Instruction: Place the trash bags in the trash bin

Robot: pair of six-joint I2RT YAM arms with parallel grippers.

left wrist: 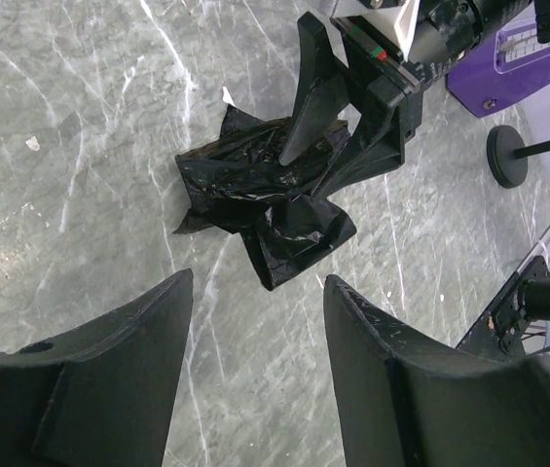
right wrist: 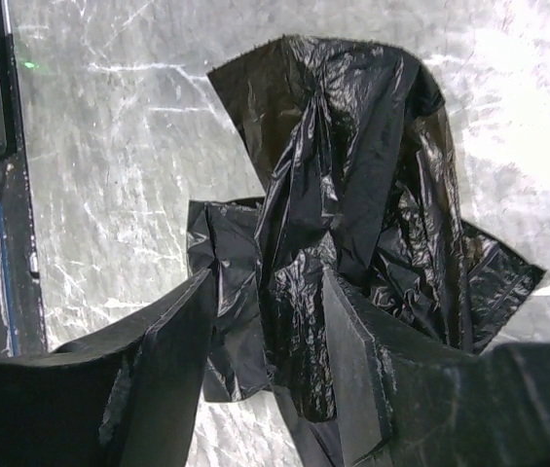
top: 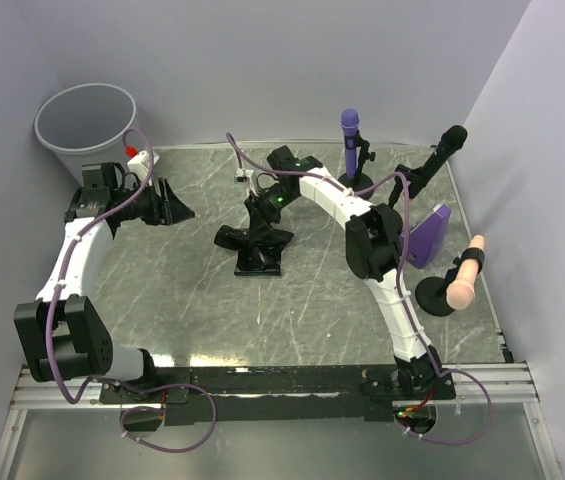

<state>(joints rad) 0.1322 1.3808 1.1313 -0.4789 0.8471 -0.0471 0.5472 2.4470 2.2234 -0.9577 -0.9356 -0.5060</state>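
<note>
The black plastic already fills the gap between the fingers. My right gripper should stay low over the heap next and close its open fingers onto the bags' raised fold (top: 259,224) (right wrist: 294,300).
The trash bags (top: 254,248) lie as one crumpled black plastic heap on the marble table, near its middle. My right gripper (top: 260,222) is lowered onto the heap. In the right wrist view its open jaws (right wrist: 270,302) straddle a raised fold of the bags (right wrist: 352,146), with plastic filling the gap between them. The left wrist view shows the same heap of bags (left wrist: 245,185) with the right gripper (left wrist: 338,146) planted on it. My left gripper (left wrist: 255,292) hangs open and empty above bare table, short of the bags. The trash bin (top: 62,150), round and light grey, stands at the back left corner behind the left gripper (top: 172,203).
A purple microphone (top: 350,135) and a black microphone (top: 448,148) stand on stands at the back right. A pale pink microphone (top: 465,278) on a round base and a purple box (top: 428,234) sit by the right wall.
</note>
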